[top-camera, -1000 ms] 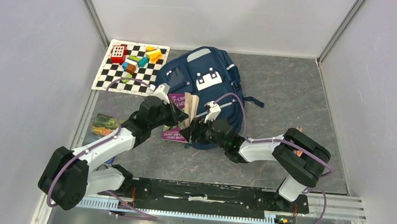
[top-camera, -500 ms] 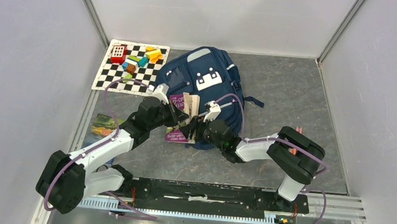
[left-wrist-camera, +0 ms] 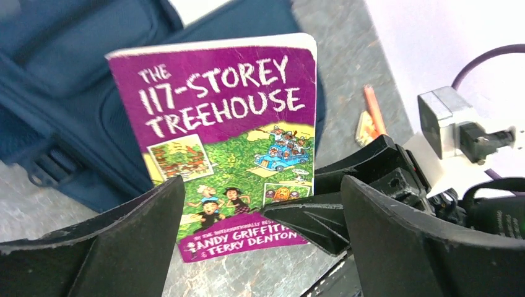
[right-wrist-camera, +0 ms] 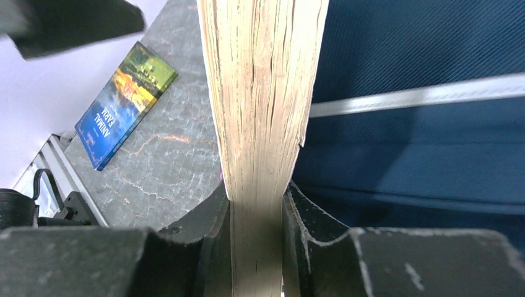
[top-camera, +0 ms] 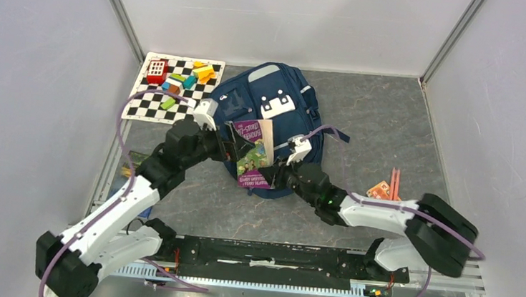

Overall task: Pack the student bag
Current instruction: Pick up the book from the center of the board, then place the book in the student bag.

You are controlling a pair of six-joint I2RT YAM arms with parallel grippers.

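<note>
My right gripper is holding the book, so my left gripper will turn next and then come down and back onto the fabric at the bag's near end.
The student bag, a navy backpack, lies flat at the back centre of the table. A purple paperback, "The 117-Storey Treehouse", is held up on edge over its front left part, cover toward the left arm. My right gripper is shut on the book's lower corner. In the right wrist view the page edges sit clamped between both fingers of that gripper, with the bag's blue fabric behind. My left gripper is open just left of the book, its fingers apart from the cover.
A checkered mat with several coloured blocks lies at the back left. A second book, "Animal Farm", lies flat by the left wall. Orange pencils and a small orange item lie on the right. Walls enclose three sides.
My left gripper has opened, let go of the book and drawn back left. My right gripper has closed on the book, which now stands with its cover turned toward the left arm.
</note>
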